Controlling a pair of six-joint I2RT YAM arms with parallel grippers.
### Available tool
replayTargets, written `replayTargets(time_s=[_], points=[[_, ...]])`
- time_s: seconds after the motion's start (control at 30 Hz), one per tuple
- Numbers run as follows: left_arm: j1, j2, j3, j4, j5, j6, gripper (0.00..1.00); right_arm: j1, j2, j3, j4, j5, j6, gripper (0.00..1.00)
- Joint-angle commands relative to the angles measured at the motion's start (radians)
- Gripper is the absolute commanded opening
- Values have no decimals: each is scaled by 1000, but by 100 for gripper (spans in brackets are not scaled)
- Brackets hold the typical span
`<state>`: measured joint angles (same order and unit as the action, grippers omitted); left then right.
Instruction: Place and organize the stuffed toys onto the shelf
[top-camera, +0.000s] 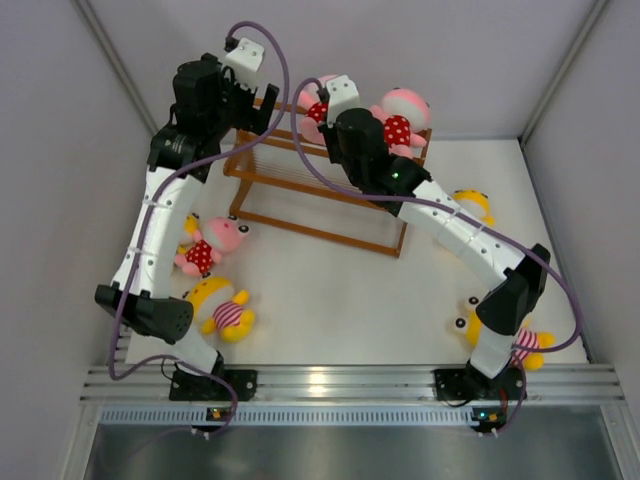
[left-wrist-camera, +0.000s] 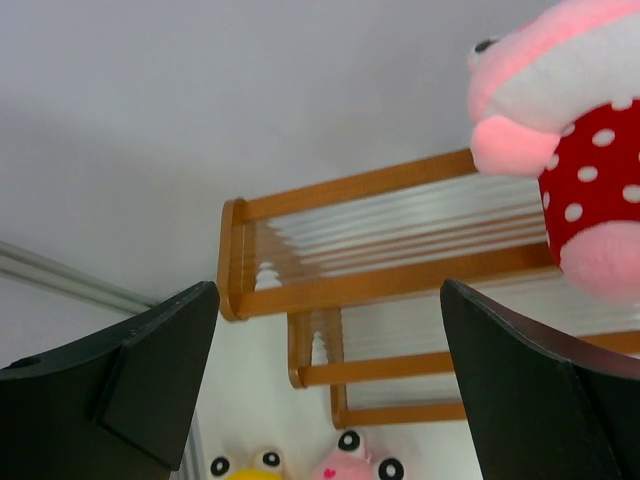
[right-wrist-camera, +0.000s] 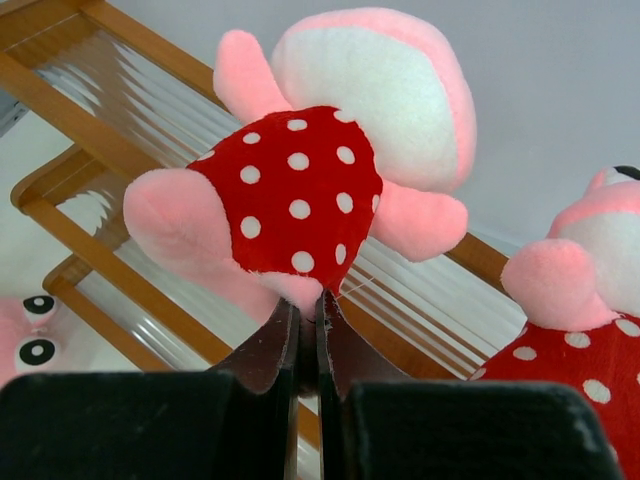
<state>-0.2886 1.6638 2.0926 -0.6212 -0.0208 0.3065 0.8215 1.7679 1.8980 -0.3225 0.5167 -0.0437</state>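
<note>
The pink toy goes down in my right gripper onto the slats of the shelf's top level next for release. The slats lie below the gripper beside the second toy.
The shelf (top-camera: 318, 203) stands at the back of the table, and its rails also fill the left wrist view (left-wrist-camera: 380, 282). My right gripper (right-wrist-camera: 320, 305) is shut, pinching the bottom of a pink toy in a red dotted outfit (right-wrist-camera: 300, 190) over the top tier; from above the right gripper (top-camera: 325, 110) and that pink toy (top-camera: 308, 97) sit at the shelf's back middle. A second pink toy (top-camera: 402, 115) (right-wrist-camera: 590, 290) rests on the top tier's right end. My left gripper (left-wrist-camera: 330, 330) (top-camera: 262, 108) hangs open and empty by the shelf's left end, with the held pink toy (left-wrist-camera: 570, 150) to its upper right.
A third pink toy (top-camera: 212, 243) lies on the table left of the shelf, a yellow toy (top-camera: 187, 229) behind it and a striped yellow toy (top-camera: 225, 310) nearer me. Two more yellow toys lie right: one by the shelf (top-camera: 475, 205), one behind the right arm's base (top-camera: 525, 345).
</note>
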Motion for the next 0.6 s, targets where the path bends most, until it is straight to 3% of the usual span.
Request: replayTargets(time_s=[0.0,0.17,0.57], points=[[3,-81,-94,38,-30,28,98,5,-5,30,40,-38,-27,0],[19,-168,-242,38,-47,29,98,1,-21,20,16,-20,4,0],[62,-259,-335,37,-44,19,98,-21,-5,-34,43,-83,24,0]])
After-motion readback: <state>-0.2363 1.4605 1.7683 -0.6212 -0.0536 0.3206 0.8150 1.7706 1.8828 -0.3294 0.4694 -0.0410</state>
